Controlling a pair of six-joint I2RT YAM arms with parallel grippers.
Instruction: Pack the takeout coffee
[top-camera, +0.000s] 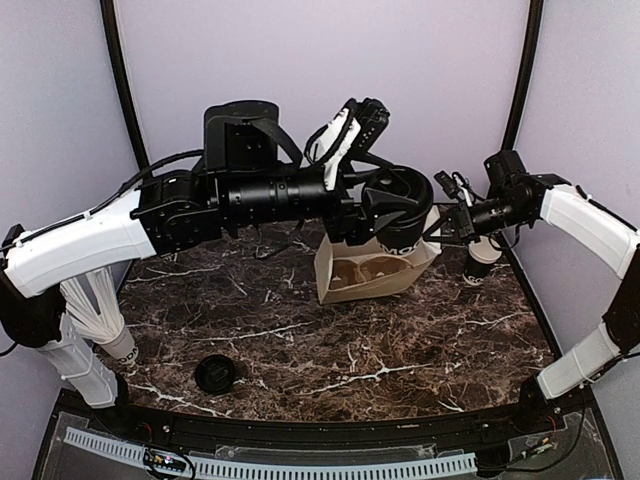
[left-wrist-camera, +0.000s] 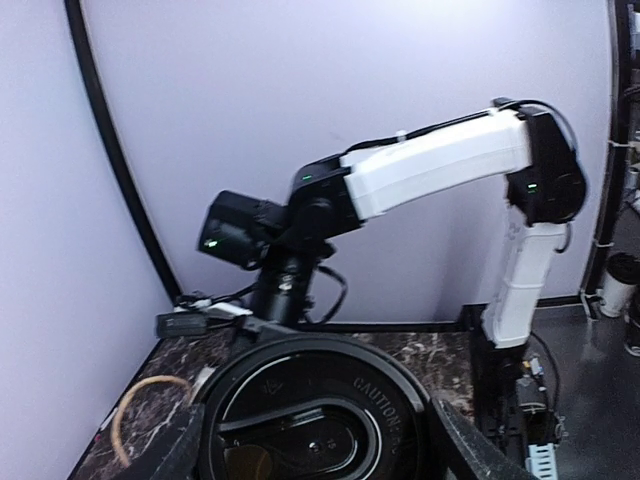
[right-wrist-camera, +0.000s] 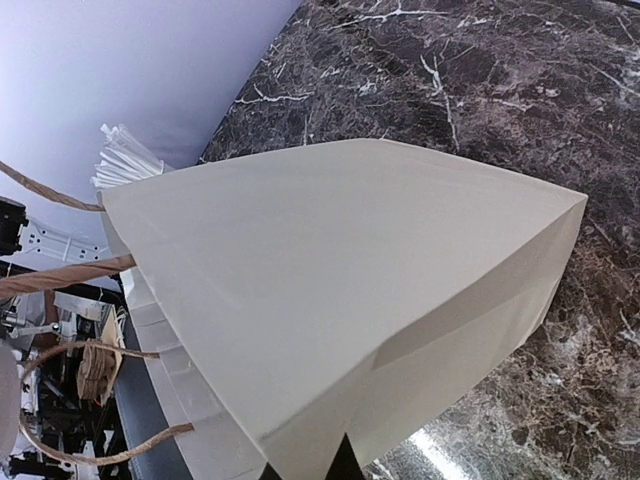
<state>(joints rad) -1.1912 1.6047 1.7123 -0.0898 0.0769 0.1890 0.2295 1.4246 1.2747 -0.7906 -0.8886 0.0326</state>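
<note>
My left gripper is holding the takeout coffee (top-camera: 402, 238). It will next move back and down to the bare tabletop in front of the bag and release the coffee there.
The takeout coffee (top-camera: 402, 238) is a black cup with white print and a black lid (left-wrist-camera: 320, 400). My left gripper (top-camera: 398, 208) is shut on it near the lid and holds it tilted over the open mouth of the white paper bag (top-camera: 372, 272). In the left wrist view its fingers (left-wrist-camera: 478, 448) flank the lid. My right gripper (top-camera: 441, 226) is shut on the bag's right top edge. In the right wrist view the bag (right-wrist-camera: 340, 290) fills the frame, and its edge runs between the dark fingertips (right-wrist-camera: 345, 462).
A matching black cup with a bare white rim (top-camera: 482, 262) stands right of the bag. A loose flat black lid (top-camera: 215, 374) lies front left. A cup of white straws (top-camera: 98, 312) stands at the left edge. The bag has brown twine handles (right-wrist-camera: 60, 275).
</note>
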